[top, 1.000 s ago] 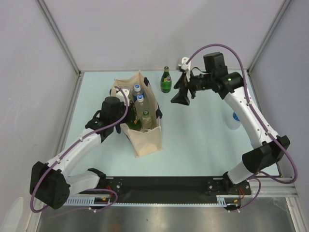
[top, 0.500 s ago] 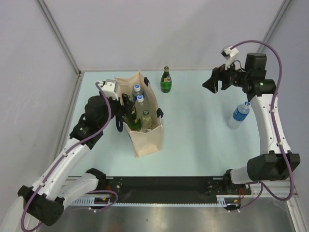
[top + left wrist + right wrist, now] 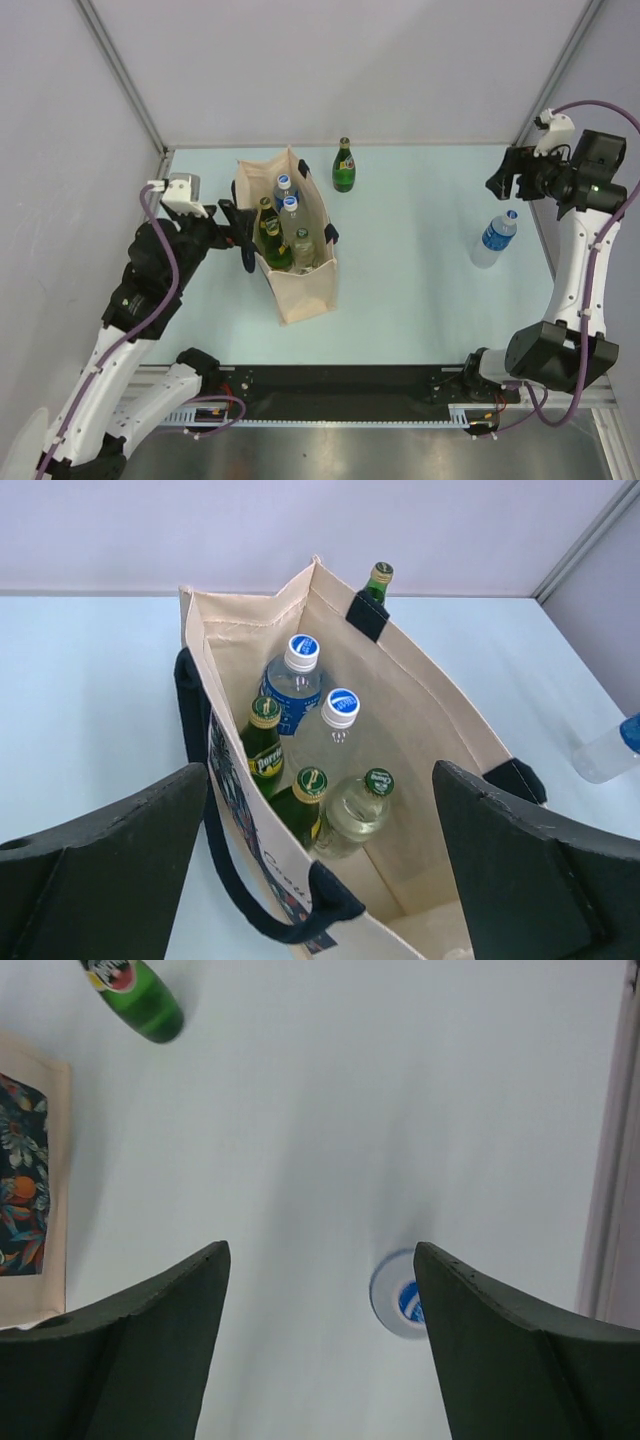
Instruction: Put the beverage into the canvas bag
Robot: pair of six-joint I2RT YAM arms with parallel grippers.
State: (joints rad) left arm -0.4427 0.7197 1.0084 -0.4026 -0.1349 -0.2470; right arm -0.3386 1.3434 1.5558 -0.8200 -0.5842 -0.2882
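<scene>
My right gripper goes down and to the right in its wrist view onto the water bottle's cap [image 3: 511, 215] [image 3: 410, 1302] next, since that cap sits off-centre beneath one finger.
The cream canvas bag [image 3: 306, 287] with navy handles stands upright left of centre and holds several beverage bottles [image 3: 283, 225]. In the left wrist view the bag [image 3: 430, 710] shows two blue-capped water bottles [image 3: 301, 652], two green bottles [image 3: 263, 742] and a clear green-capped one [image 3: 360, 805]. My left gripper [image 3: 232, 222] [image 3: 320, 770] hangs open just left of the bag's mouth, holding nothing. A green bottle [image 3: 344, 166] [image 3: 140, 990] stands behind the bag. A water bottle [image 3: 494, 238] [image 3: 400, 1295] stands at the right. My right gripper [image 3: 505, 180] [image 3: 320, 1250] is open and empty above it.
The grey side wall and metal frame post [image 3: 540, 110] are close behind the right arm. The table's right edge [image 3: 600, 1210] runs just beyond the water bottle. The bag's navy handle [image 3: 250, 900] loops out toward my left gripper.
My left gripper has opened and drawn back left out of the bag, leaving a green bottle inside. My right arm has swung from beside the green bottle to the far right.
</scene>
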